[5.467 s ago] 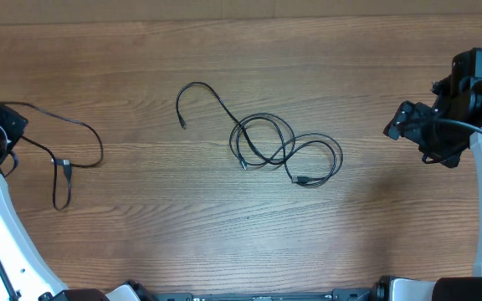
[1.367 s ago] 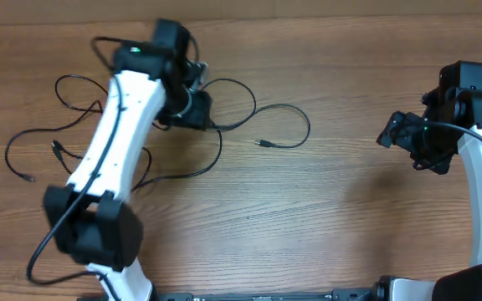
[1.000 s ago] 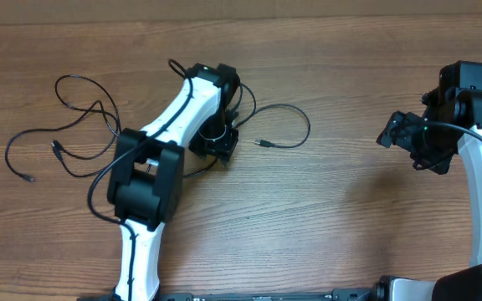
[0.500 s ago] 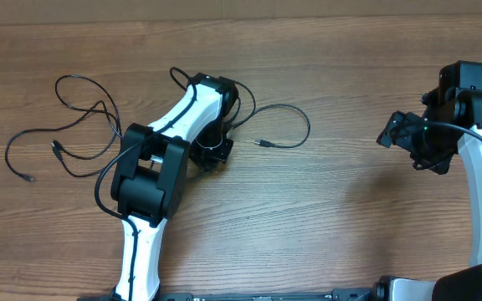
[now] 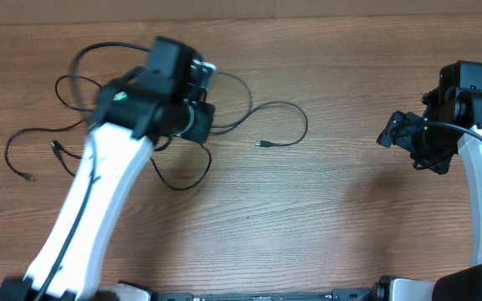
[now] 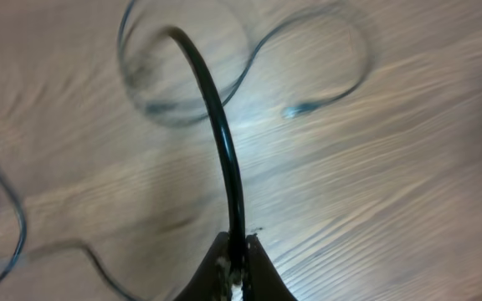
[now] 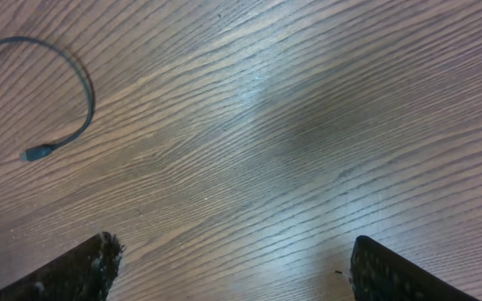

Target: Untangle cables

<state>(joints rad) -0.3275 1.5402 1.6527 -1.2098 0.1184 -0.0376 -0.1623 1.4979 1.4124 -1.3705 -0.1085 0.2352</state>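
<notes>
The cable I am holding hangs beside the one with the plug end, so my left gripper will next swing left in the overhead view, past the loose loops, and then open.
Thin black cables lie on the wooden table. One cable [image 5: 295, 117] curves right of centre and ends in a small plug [image 5: 261, 145]. Its curve [image 7: 78, 75] and plug [image 7: 33, 153] also show in the right wrist view. Other cables [image 5: 23, 138] sprawl at the left in loose loops. My left gripper [image 6: 234, 261] is shut on a black cable [image 6: 216, 125], which rises from between its fingertips above the table. In the overhead view it hangs near the cable cluster [image 5: 199, 117]. My right gripper [image 7: 233, 263] is open and empty at the far right [image 5: 408, 138].
The wooden table [image 5: 325, 217] fills the view. The left arm [image 5: 99, 192] stretches diagonally over the table's left half and hides part of the cables. A loop [image 5: 182, 180] hangs below the left gripper.
The left arm has swung and lifted, with the gripper moving up and left while holding a cable. The cable loops near it have shifted. The right arm has not moved.
</notes>
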